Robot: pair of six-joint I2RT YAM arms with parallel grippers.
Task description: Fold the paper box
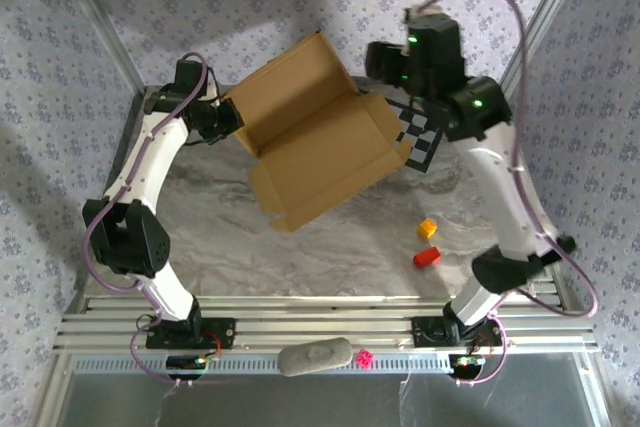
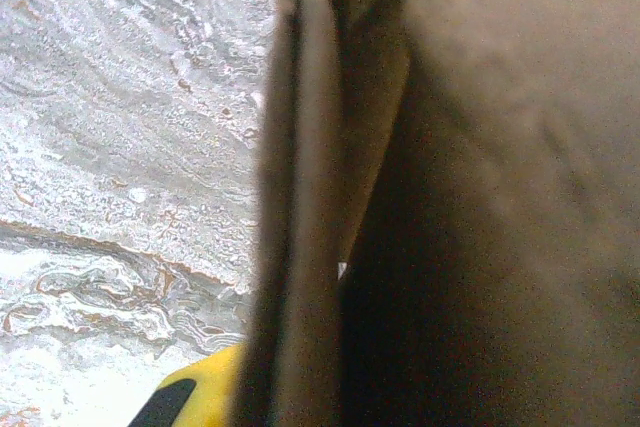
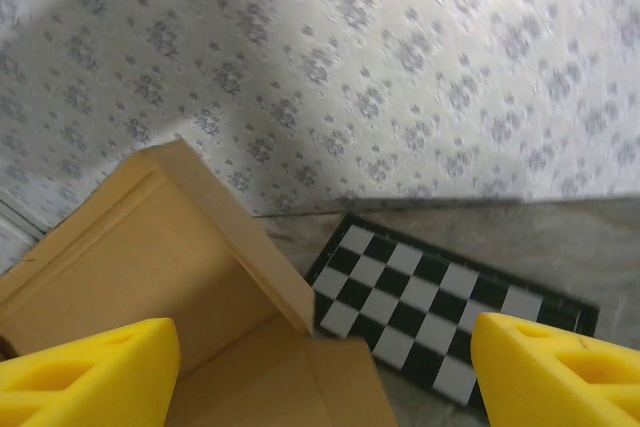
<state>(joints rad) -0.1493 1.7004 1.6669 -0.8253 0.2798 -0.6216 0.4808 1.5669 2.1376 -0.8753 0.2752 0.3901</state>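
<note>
My left gripper should pull the held side of the paper box back and down toward the grey table, then let it go.
The paper box [image 1: 310,142] is brown cardboard, partly folded, with its walls and back lid raised at the table's far middle. At its left wall, my left gripper [image 1: 230,115] is shut on the cardboard. In the left wrist view that wall [image 2: 330,197] stands blurred and very close beside one yellow finger [image 2: 190,397]. My right gripper [image 1: 385,62] hovers above the box's far right corner, open with nothing between its fingers. In the right wrist view its yellow fingertips [image 3: 85,372] stand wide apart, the left over the box and the right over the checkered board's edge [image 3: 130,267].
A black-and-white checkered board [image 1: 425,137] lies flat under the box's right end, also the board [image 3: 430,307] in the right wrist view. An orange block [image 1: 427,228] and a red block [image 1: 427,257] lie at the right. A grey object [image 1: 315,357] and a pink die [image 1: 366,357] rest on the front rail.
</note>
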